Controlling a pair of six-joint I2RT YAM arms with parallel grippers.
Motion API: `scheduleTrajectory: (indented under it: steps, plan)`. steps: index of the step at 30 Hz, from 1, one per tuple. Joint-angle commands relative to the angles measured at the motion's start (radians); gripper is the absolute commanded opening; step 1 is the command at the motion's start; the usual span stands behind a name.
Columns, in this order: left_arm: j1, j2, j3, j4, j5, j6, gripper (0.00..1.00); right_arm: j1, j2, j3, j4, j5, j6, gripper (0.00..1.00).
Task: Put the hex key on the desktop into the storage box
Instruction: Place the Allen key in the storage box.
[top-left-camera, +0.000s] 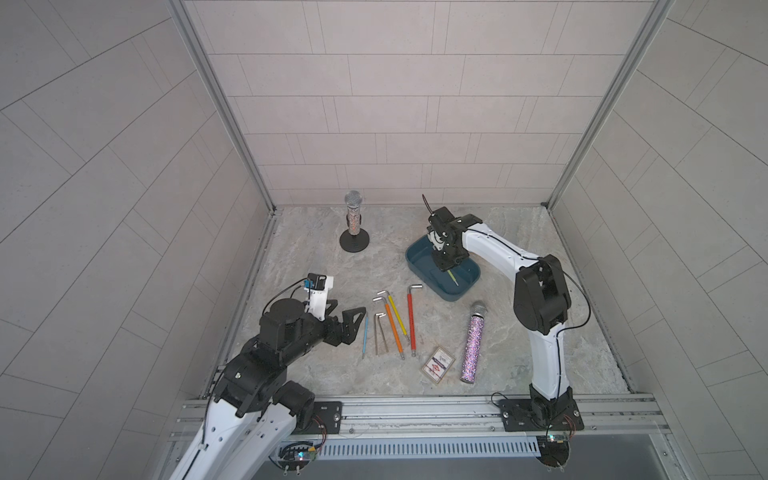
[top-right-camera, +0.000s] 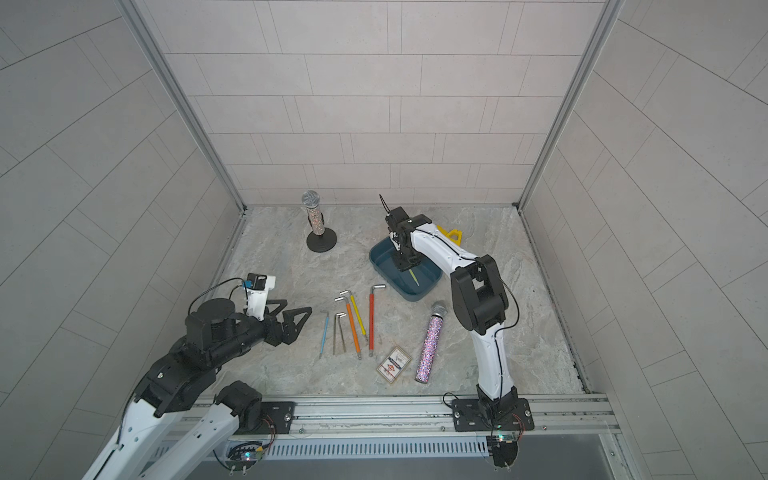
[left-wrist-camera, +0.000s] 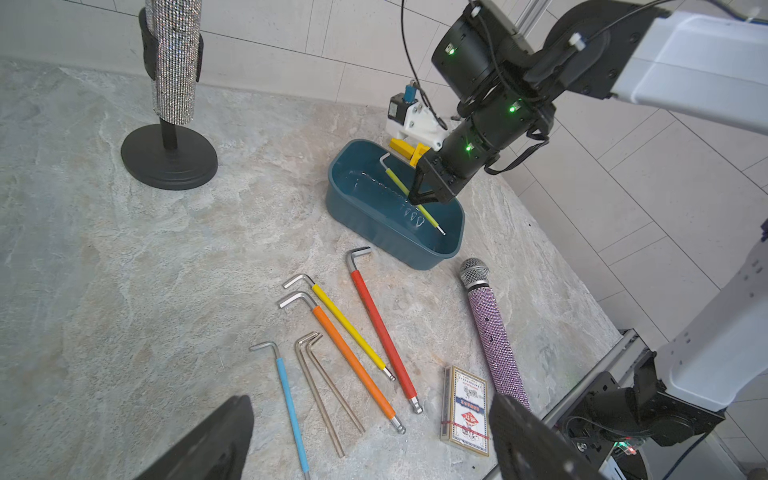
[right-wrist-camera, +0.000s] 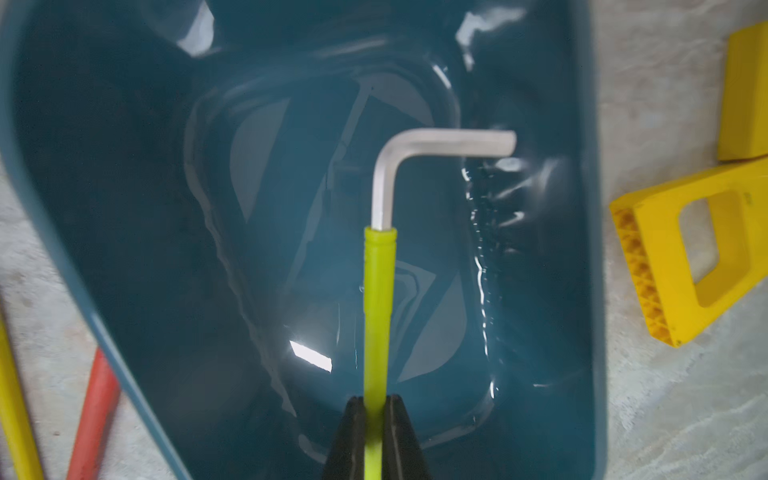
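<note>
I should next lower the lime-green hex key, which is still hanging, to the bottom of the storage box along the storage box's side (top-left-camera: 432, 276) (right-wrist-camera: 268, 256) by the red hex key, below my right gripper, and release it.
The teal storage box (top-left-camera: 428, 282) (top-right-camera: 390, 284) sits right of centre on the marbled desktop (top-left-camera: 316, 266). My right gripper (top-left-camera: 442, 268) (right-wrist-camera: 376, 401) reaches down into the box, shut on a lime-green hex key (right-wrist-camera: 377, 291) (left-wrist-camera: 395, 176) whose bent steel end hangs just above the box floor. Several more hex keys lie side by side on the desktop: blue (top-left-camera: 365, 336), two bare steel (top-left-camera: 380, 332), orange (top-left-camera: 394, 328), yellow (top-left-camera: 397, 316) and red (top-left-camera: 411, 320). My left gripper (top-left-camera: 351, 316) (left-wrist-camera: 370, 436) hovers open just left of them, holding nothing.
A silver microphone stands on a black stand (top-left-camera: 353, 220) at the back. A glittery pink microphone (top-left-camera: 473, 345) and a card pack (top-left-camera: 437, 363) lie near the front right. A yellow plastic frame (top-right-camera: 451, 236) lies behind the box. Tiled walls enclose three sides.
</note>
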Motion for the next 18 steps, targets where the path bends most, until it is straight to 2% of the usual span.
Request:
scheduleTrajectory:
  steps: [1,16,17,18]
  plan:
    - [-0.005,-0.004,0.000,0.015,-0.009,0.003,0.96,0.011,0.028,0.048,-0.046,-0.002,-0.071,0.00]
    - [-0.004,-0.005,-0.005,0.021,-0.019,0.002,0.96,0.086,0.129,0.078,-0.095,0.018,-0.109,0.00]
    - [-0.005,-0.005,-0.003,0.021,-0.017,0.002,0.96,0.086,0.129,0.078,-0.095,0.023,-0.108,0.02]
    - [-0.005,-0.006,-0.006,0.021,-0.018,0.002,0.96,0.087,0.129,0.079,-0.095,0.030,-0.105,0.11]
